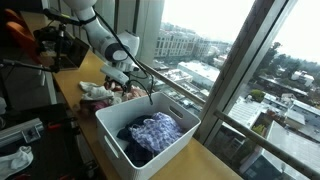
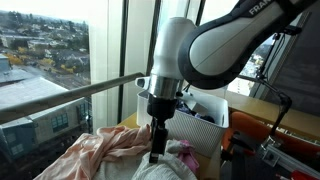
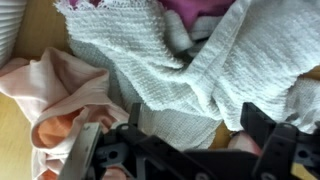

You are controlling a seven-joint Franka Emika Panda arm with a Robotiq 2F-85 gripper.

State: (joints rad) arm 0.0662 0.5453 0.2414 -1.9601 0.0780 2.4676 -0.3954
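The raised fold of the white knitted cloth lines up with the gap between my gripper's open fingers, so I will next move my gripper down onto that fold and close it there.
My gripper [image 3: 198,118] hangs open just above a heap of clothes, its two black fingers standing on either side of a white knitted cloth [image 3: 190,60]. Nothing is held between them. A pale pink garment [image 3: 55,95] lies bunched to the left, and a magenta piece [image 3: 200,8] shows at the top edge. In both exterior views the gripper [image 1: 122,85] [image 2: 157,150] points straight down into the clothes pile [image 1: 100,90], with the pink garment [image 2: 95,155] spread beside it. The wooden table under the pile is mostly hidden.
A white plastic basket [image 1: 115,140] stands next to the pile, holding a blue-purple patterned cloth [image 1: 152,132]. The same basket [image 2: 205,110] sits behind the arm. Large windows with a metal rail [image 2: 80,90] run along the table. Dark equipment [image 1: 55,45] stands at the far end.
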